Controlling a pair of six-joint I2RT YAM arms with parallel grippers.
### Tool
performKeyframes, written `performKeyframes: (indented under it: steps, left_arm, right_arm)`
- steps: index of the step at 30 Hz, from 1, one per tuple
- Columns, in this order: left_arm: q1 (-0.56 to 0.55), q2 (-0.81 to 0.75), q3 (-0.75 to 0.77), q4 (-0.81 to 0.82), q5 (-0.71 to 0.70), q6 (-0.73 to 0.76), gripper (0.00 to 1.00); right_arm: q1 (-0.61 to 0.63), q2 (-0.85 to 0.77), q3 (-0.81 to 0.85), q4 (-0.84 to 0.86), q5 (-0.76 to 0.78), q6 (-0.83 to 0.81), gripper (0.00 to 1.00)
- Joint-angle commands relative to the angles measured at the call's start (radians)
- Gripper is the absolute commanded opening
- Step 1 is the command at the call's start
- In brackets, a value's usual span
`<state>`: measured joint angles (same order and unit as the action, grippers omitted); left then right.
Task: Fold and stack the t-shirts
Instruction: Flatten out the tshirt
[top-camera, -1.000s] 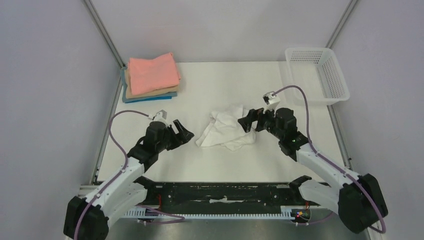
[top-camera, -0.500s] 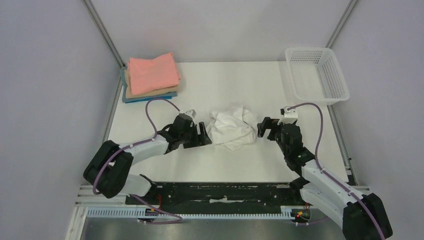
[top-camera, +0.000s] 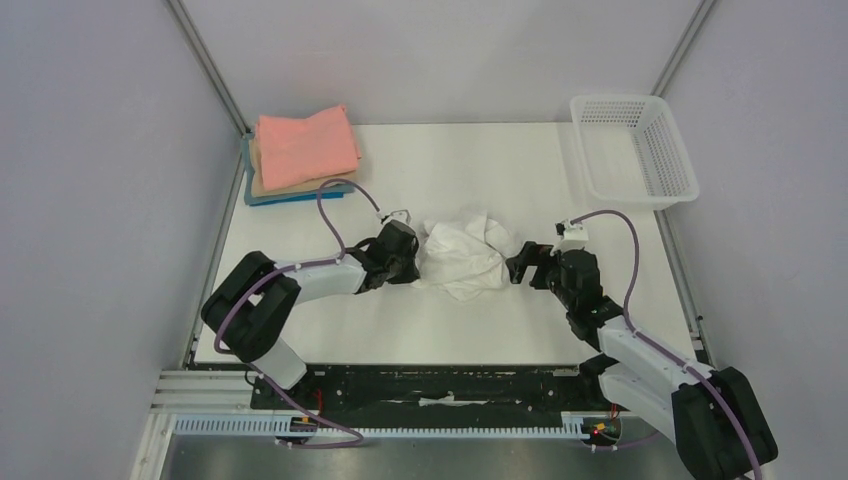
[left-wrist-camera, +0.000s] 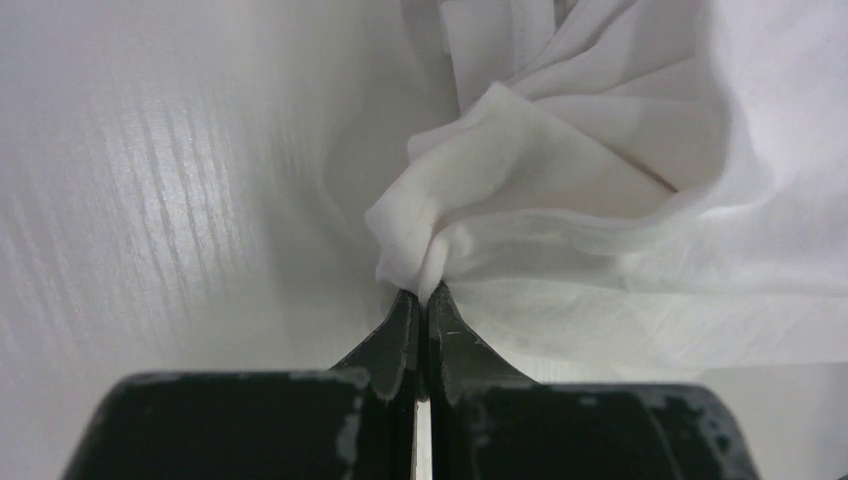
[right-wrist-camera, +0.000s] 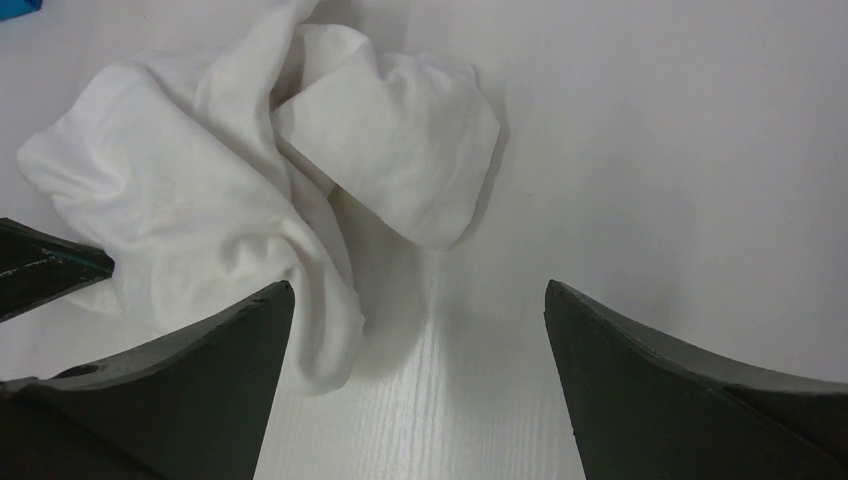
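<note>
The bare tabletop by the stack lies outward of my left gripper, so next the gripper will rise, move outward and down, and release the pinched fold there.
A crumpled white t-shirt (top-camera: 464, 253) lies in a heap at the middle of the table. My left gripper (top-camera: 413, 262) is at its left edge, shut on a pinched fold of the white t-shirt (left-wrist-camera: 425, 255). My right gripper (top-camera: 517, 264) sits low just right of the heap, open, with bare table between its fingers (right-wrist-camera: 215, 345) and the white t-shirt (right-wrist-camera: 250, 200) ahead and to the left. Folded t-shirts form a stack (top-camera: 300, 155) at the back left, salmon-pink on top, then tan and blue.
A white mesh basket (top-camera: 634, 150) stands at the back right corner. A metal frame post (top-camera: 205, 60) rises behind the stack. The black rail (top-camera: 440, 385) runs along the near edge between the arm bases.
The left gripper moved right to the shirt's left edge and shut on a fold. The right gripper drew back to the right of the heap and stayed open. The shirt bunched tighter.
</note>
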<state>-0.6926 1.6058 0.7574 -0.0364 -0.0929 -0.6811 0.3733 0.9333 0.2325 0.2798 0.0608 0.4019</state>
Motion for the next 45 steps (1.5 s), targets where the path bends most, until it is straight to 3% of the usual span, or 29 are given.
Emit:
performKeyframes:
  steps: [1, 7, 12, 18, 19, 22, 24, 35, 45]
  left_arm:
    - [-0.005, -0.016, -0.030, -0.110, -0.173, -0.015, 0.02]
    - [-0.004, -0.119, -0.086, -0.090, -0.133, -0.014, 0.02]
    - [-0.004, -0.148, -0.103, -0.073, -0.091, -0.010, 0.02]
    - [-0.004, -0.159, -0.101, -0.075, -0.079, -0.007, 0.02]
    - [-0.004, -0.161, -0.100, -0.076, -0.081, -0.005, 0.02]
    - [-0.004, -0.183, -0.080, -0.108, -0.109, 0.004, 0.02]
    - [-0.004, -0.216, -0.052, -0.156, -0.155, 0.007, 0.02]
    - [-0.002, -0.655, 0.086, -0.406, -0.466, 0.030, 0.02]
    - [-0.002, -0.994, 0.361, -0.498, -0.558, 0.167, 0.02]
  right_arm:
    - [-0.027, 0.031, 0.013, 0.074, -0.027, 0.039, 0.98]
    - [-0.051, 0.195, 0.093, 0.117, -0.022, 0.073, 0.93]
    - [-0.051, 0.379, 0.157, 0.247, -0.231, 0.052, 0.77]
    - [-0.051, 0.558, 0.195, 0.367, -0.343, 0.068, 0.69]
    - [-0.051, 0.580, 0.206, 0.373, -0.349, 0.070, 0.62]
    - [-0.051, 0.611, 0.231, 0.374, -0.356, 0.070, 0.17]
    - [-0.051, 0.579, 0.240, 0.362, -0.335, 0.065, 0.01]
    - [-0.051, 0.071, 0.380, -0.009, 0.034, -0.086, 0.00]
    - [-0.051, -0.221, 0.690, -0.197, 0.070, -0.174, 0.00]
